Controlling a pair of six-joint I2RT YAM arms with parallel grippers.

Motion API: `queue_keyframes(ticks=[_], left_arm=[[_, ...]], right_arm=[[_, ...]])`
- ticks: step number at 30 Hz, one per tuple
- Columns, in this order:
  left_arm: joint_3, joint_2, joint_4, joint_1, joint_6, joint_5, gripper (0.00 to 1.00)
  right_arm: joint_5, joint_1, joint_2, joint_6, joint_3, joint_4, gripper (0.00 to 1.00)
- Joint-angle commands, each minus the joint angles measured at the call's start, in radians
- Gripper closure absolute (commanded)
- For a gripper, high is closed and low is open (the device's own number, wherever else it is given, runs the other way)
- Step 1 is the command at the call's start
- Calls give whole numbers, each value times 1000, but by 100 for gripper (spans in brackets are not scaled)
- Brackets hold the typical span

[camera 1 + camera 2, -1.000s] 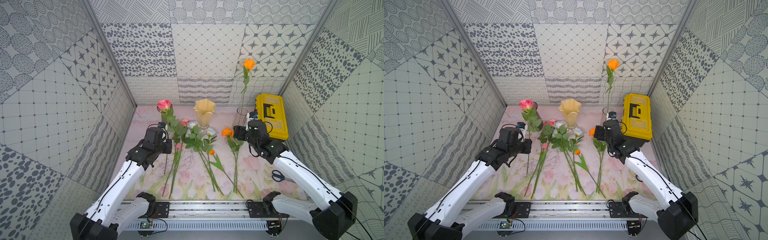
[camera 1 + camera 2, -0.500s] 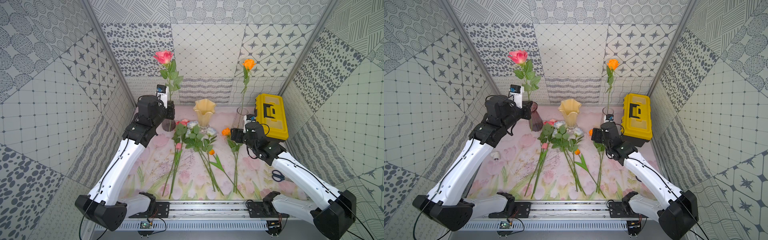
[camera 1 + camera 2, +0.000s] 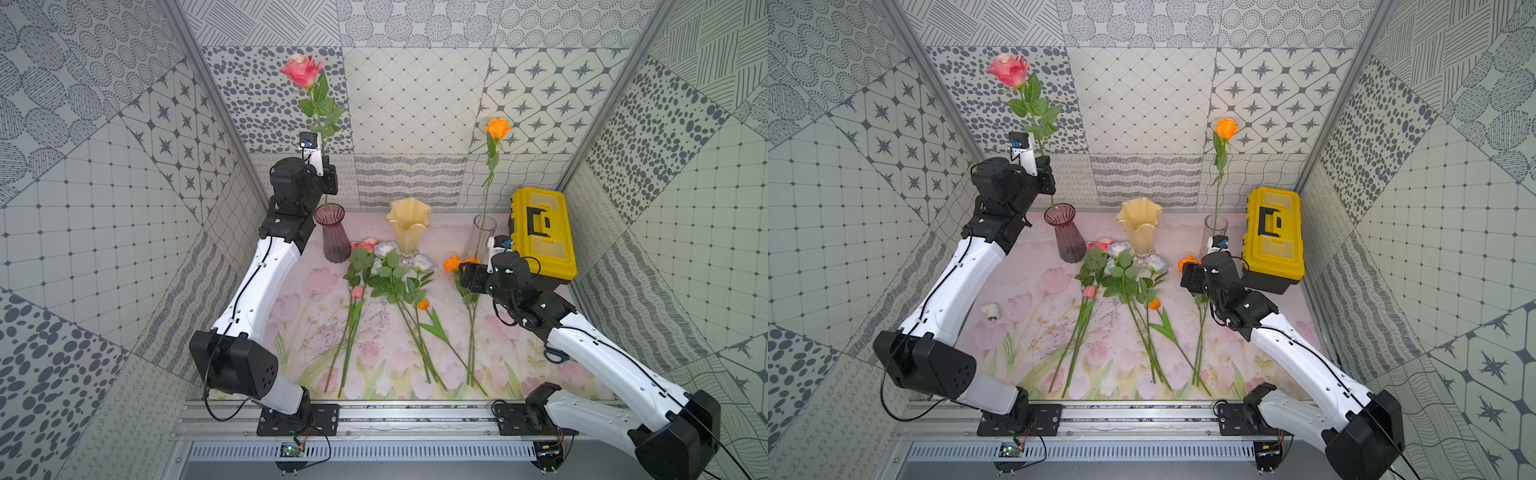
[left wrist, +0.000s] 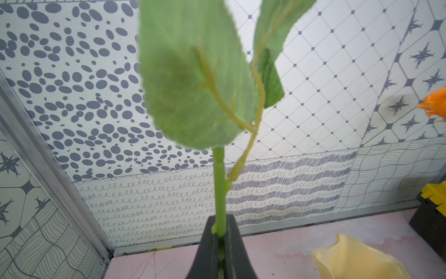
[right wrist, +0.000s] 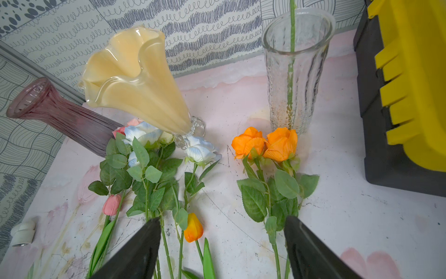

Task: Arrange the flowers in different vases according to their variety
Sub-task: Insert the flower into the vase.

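The lower end of the pink rose's stem hangs at the opening of the purple vase. My left gripper will go down toward that opening and let go of the green stem.
My left gripper is shut on the green stem of a pink rose, held upright. The stem's lower end hangs at the mouth of the purple vase. The cream vase stands mid-back. The clear vase holds one orange rose. My right gripper is open, high above the mat and two lying orange roses. White-blue roses, a pink bud and an orange tulip lie on the mat.
A yellow-and-black toolbox stands at the back right, close behind my right arm. Scissors lie near the right wall. A small white fitting sits on the mat under my left arm. Patterned walls enclose three sides.
My left arm raised the pink rose higher, upright over the purple vase. My right gripper shifted slightly beside the orange roses and stayed open.
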Motion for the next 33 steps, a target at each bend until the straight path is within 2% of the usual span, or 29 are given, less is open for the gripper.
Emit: queue_keyframes(ticks=[1,3,12,13,15,16,17,21,24,33], left_arm=[[-13,67,244,39,-40,34,100],[-53,80,266,46,-83,38,100],[-286,63,337,48,-132,9,100],[-301,59,330,49,-142,5,88],[-323,49,307,48,-154,1,46],[-327,41,284,49,-166,-7,30],[-334,32,264,49,-172,-8,22],[-358,-21,160,49,-185,10,7],[-391,-68,102,47,-184,22,3],[-456,-200,-69,48,-182,49,1]], right_arm=[[2,6,-17,10,3,20,15],[1,7,-13,10,5,21,15],[-12,19,6,18,-11,24,14],[-15,20,9,19,-14,23,14],[-23,23,19,21,-11,19,14],[-27,26,24,21,-10,13,14],[-33,26,27,21,-9,8,14],[-63,28,45,23,-6,-15,14],[-96,29,64,19,-9,-27,14],[-149,29,80,24,-40,-69,13]])
